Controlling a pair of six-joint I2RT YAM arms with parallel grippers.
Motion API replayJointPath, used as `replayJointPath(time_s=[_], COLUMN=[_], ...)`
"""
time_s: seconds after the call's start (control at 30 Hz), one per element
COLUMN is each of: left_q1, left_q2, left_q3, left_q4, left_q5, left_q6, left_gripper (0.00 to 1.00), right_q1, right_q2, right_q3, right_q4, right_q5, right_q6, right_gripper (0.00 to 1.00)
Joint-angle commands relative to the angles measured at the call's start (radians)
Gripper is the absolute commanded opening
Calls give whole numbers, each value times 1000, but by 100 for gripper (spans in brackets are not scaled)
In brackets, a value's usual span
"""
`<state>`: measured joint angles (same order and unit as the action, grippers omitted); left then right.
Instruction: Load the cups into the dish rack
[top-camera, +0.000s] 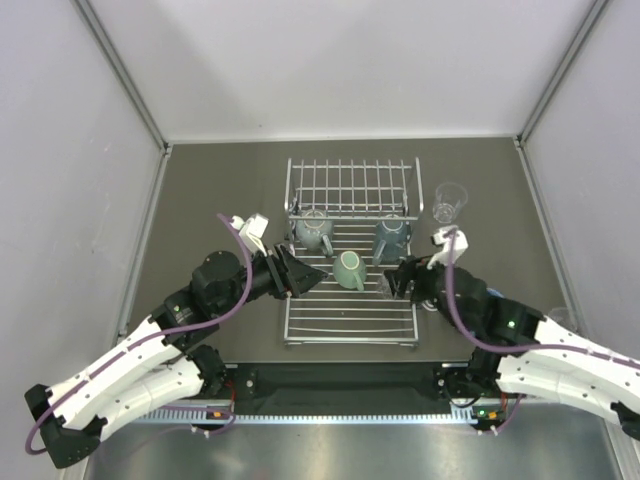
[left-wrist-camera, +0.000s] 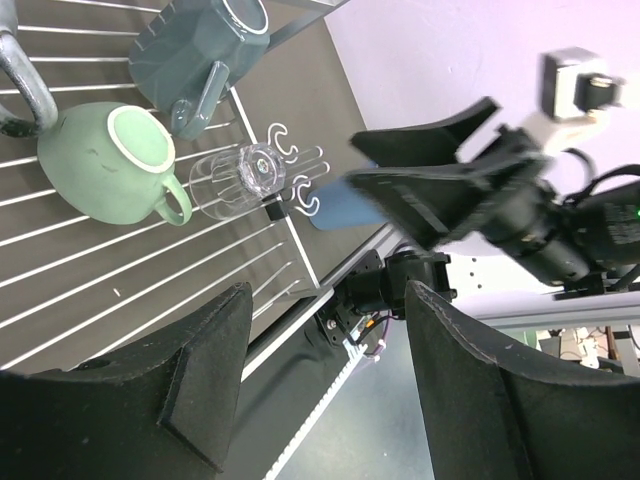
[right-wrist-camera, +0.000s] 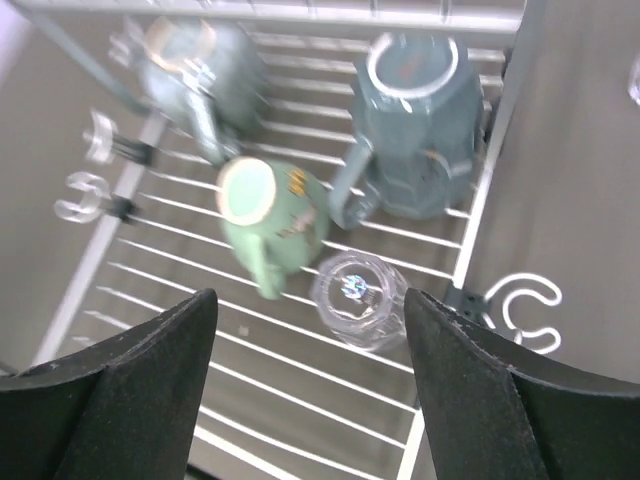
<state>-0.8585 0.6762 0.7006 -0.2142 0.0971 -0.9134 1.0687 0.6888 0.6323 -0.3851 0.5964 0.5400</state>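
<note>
I need to move my right gripper outward and down onto the unracked tumbler's rim, away from the rack. The tumbler stands outward of my right gripper, to its right in the top view.
The dish rack (top-camera: 350, 322) lies flat mid-table with a raised upper shelf over its back part. On it sit two grey-blue mugs (top-camera: 313, 229) (top-camera: 392, 239), a mint-green mug (top-camera: 349, 270) and a clear tumbler (right-wrist-camera: 358, 298). Another clear tumbler (top-camera: 449, 201) stands on the table, right of the rack. My right gripper (right-wrist-camera: 310, 300) hovers open just above the racked tumbler, touching nothing. At the rack's left edge my left gripper (left-wrist-camera: 330, 300) is open and empty. From there I see the mint mug (left-wrist-camera: 105, 160) and the tumbler (left-wrist-camera: 240, 178).
White C-shaped clips (right-wrist-camera: 530, 310) stick out from the rack's side rails. A light-blue shape (left-wrist-camera: 340, 205) shows partly behind the right gripper's fingers. Grey walls enclose the table on three sides.
</note>
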Motion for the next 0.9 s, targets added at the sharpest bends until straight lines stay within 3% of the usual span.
replayJointPath(time_s=[0.0, 0.23, 0.37, 0.5, 0.63, 0.87], left_q1=[-2, -2, -2, -2, -2, -4], left_q2=[-15, -20, -23, -33, -43, -41], left_q3=[20, 19, 23, 27, 30, 33], left_q4=[27, 27, 21, 0, -10, -19], left_q5=[13, 16, 18, 12, 6, 4], left_q6=[-1, -10, -10, -8, -5, -1], left_gripper=[67, 66, 66, 66, 66, 66], right_q1=[10, 8, -9, -106, -301, -740], right_q2=[-129, -187, -108, -29, 55, 248], right_q3=[-19, 50, 124, 196, 271, 314], right_q4=[132, 77, -6, -87, -152, -124], right_q5=[-40, 137, 322, 388, 315, -73], right_q6=[-77, -72, -38, 1, 40, -14], right_gripper=[74, 76, 79, 80, 80, 78])
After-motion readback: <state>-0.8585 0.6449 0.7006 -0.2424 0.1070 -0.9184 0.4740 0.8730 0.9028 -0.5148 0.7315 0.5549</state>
